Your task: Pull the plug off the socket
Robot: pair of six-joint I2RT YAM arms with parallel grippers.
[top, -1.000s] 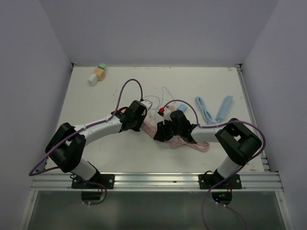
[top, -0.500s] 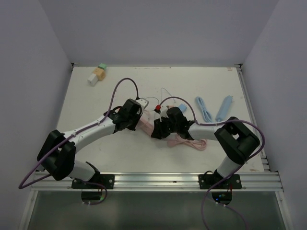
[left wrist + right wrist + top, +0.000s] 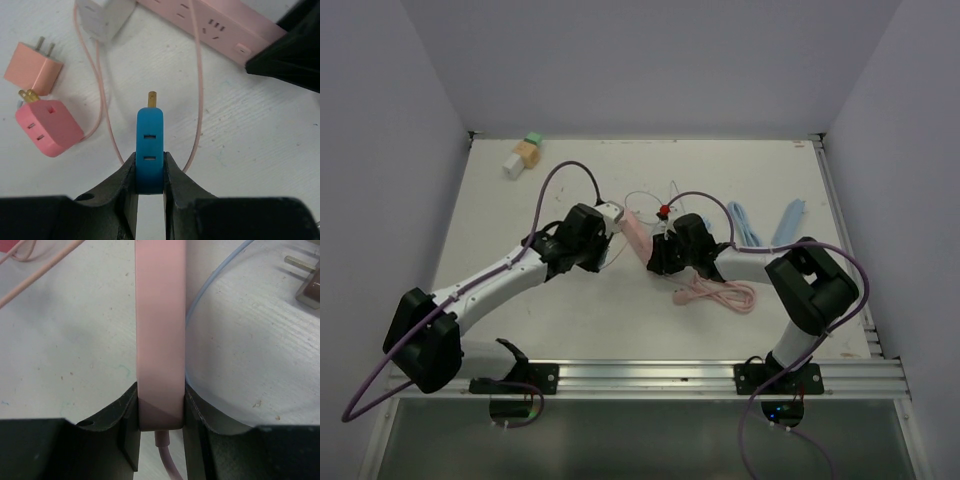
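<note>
The blue plug's prong is clear of the power strip, so my left gripper should go outward and left in the top view, beside the pink adapter.
My left gripper [image 3: 150, 175] is shut on a blue plug [image 3: 150, 145]. The plug's brass prong [image 3: 152, 97] is bare and points toward the pink power strip [image 3: 220, 27], with open table between them. My right gripper [image 3: 160, 410] is shut on the cable end of the pink strip [image 3: 160, 330]. In the top view the strip [image 3: 636, 236] lies slanted between my left gripper [image 3: 603, 240] and my right gripper [image 3: 658, 255]. The blue plug is hidden under the left wrist there.
Beside the left gripper lie a pink adapter [image 3: 44, 127], a peach plug [image 3: 34, 62] and a white charger [image 3: 102, 15]. A coiled pink cable [image 3: 715, 293] lies in front of the right arm. Light blue cables [image 3: 747, 228] lie at right, and a block stack [image 3: 523, 155] at far left.
My left gripper has drawn back to the left with the blue plug, which now sits apart from the strip. My right gripper has swung the pink strip farther up the table.
</note>
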